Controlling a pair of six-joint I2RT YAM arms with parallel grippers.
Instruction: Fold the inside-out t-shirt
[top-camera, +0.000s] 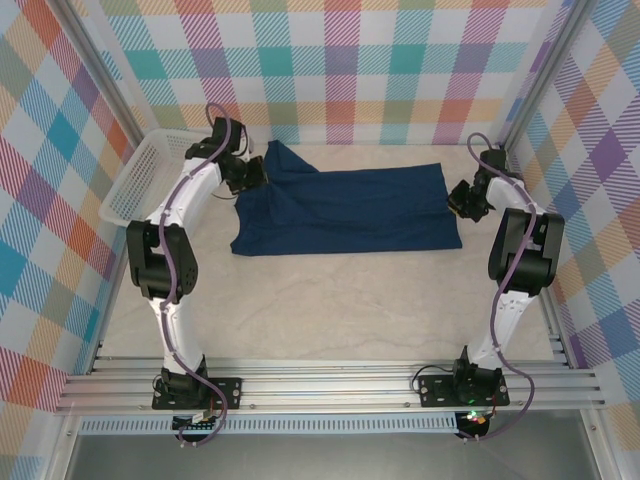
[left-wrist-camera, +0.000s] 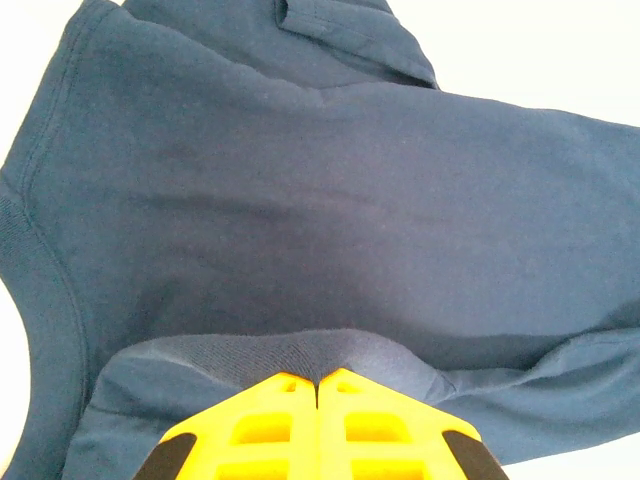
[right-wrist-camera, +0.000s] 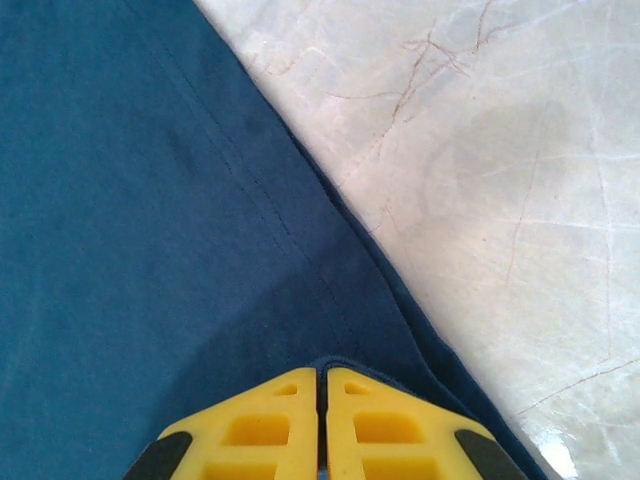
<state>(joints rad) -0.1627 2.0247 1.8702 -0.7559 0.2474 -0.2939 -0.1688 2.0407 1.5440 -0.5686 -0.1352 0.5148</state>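
Note:
My right gripper lowers the hemmed edge at the shirt's end (top-camera: 451, 206) (right-wrist-camera: 345, 364) a little next, then opens to release it, since the folded layer is almost down on the shirt.
The inside-out t-shirt (top-camera: 345, 210) is dark navy and lies stretched flat across the back middle of the table, folded into a long band. My left gripper (top-camera: 247, 176) is at its left end, shut on a ribbed fold of the cloth (left-wrist-camera: 300, 350) that bunches over the yellow fingertips (left-wrist-camera: 270, 400). My right gripper (top-camera: 462, 200) is at the shirt's right end, shut on the hemmed edge (right-wrist-camera: 330, 365). In the right wrist view the stitched hem (right-wrist-camera: 300, 240) runs diagonally beside bare table. A sleeve (top-camera: 283, 158) sticks out at the back left.
A white slatted basket (top-camera: 145, 175) stands at the left, close behind my left arm. The pale marble table (top-camera: 330, 300) lies bare in front of the shirt. Checked walls close in the back and both sides.

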